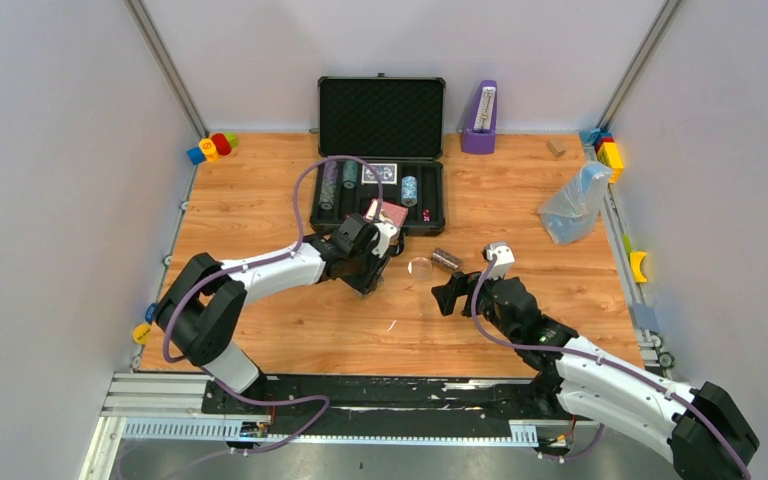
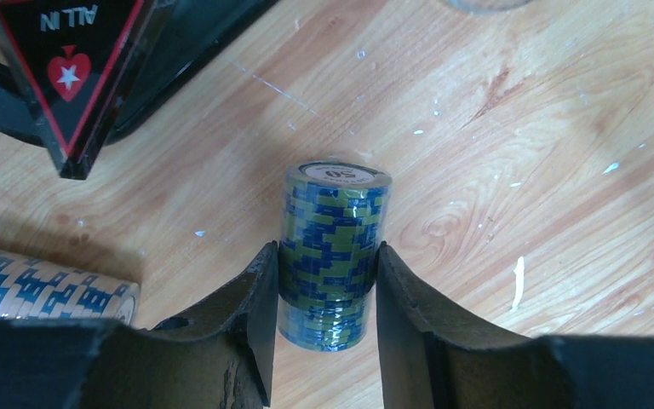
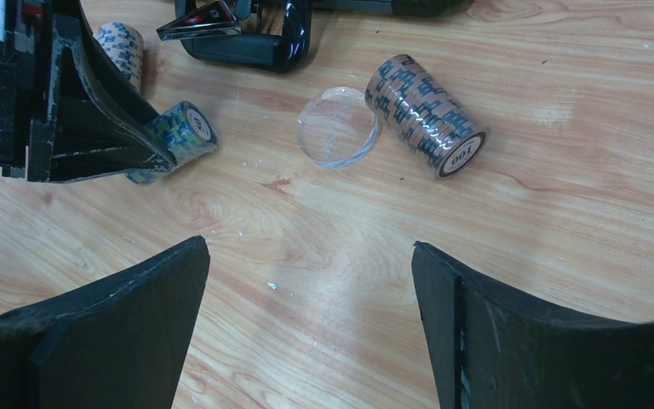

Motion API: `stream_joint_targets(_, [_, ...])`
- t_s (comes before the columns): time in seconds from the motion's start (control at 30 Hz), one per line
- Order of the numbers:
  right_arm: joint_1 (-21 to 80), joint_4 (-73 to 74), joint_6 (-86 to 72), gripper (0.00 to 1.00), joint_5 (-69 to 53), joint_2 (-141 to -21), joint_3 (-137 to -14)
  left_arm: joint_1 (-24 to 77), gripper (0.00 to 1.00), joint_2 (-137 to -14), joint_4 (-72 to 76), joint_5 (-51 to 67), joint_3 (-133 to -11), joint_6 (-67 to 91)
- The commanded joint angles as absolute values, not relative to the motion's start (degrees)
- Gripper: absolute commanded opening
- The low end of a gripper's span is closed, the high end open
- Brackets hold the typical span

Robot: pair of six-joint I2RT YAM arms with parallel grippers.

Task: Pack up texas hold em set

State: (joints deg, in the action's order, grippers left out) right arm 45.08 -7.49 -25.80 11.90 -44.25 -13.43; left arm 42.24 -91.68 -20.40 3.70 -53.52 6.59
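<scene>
My left gripper should go up and outward over the briefcase [image 1: 380,115] next and lower the chips into the green stack's slot [image 1: 348,201], because there is free space between that stack and the red die.
The black briefcase [image 1: 380,115] lies open at the back, with chip stacks [image 1: 330,185] and a card deck [image 1: 379,173] in its tray. A green-and-blue chip stack [image 2: 334,247] is held up above the wood in front of the case. My left gripper [image 2: 325,260] is shut on it, with a finger against each side. It also shows in the right wrist view as the green-and-blue stack [image 3: 179,136]. A brown chip stack [image 3: 426,115] lies ahead of my right gripper [image 3: 311,251], which is open and holds nothing. A tan-and-blue stack [image 2: 43,285] lies left of the left gripper.
A clear round disc [image 3: 338,126] lies between the two loose stacks. A black "ALL IN" triangle [image 2: 68,68] leans at the case's front edge. The purple metronome [image 1: 479,118] stands at the back, with the clear plastic bag [image 1: 575,203] on the right. Coloured blocks [image 1: 211,147] sit in the far corners.
</scene>
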Motion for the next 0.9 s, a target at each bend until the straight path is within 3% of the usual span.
stream_joint_targets(0.0, [45.0, -8.5, -25.6, 0.9, 12.6, -43.1, -13.6, 40.4, 0.13, -86.2, -16.8, 2.6, -55.7, 11.6])
stream_joint_targets(0.27, [45.0, -8.3, -25.9, 0.9, 12.3, -42.6, -13.6, 34.8, 0.0, -85.0, -20.2, -2.4, -63.7, 15.9])
stream_joint_targets(0.53, [45.0, -9.0, -26.2, 0.9, 11.8, -43.0, -13.3, 27.8, 0.0, -87.9, -19.8, -5.6, -72.5, 18.6])
stream_joint_targets(0.87, [45.0, -9.3, -26.3, 0.9, 12.2, -44.3, -13.6, 22.3, 0.0, -100.1, -21.4, -4.9, -84.2, 19.2])
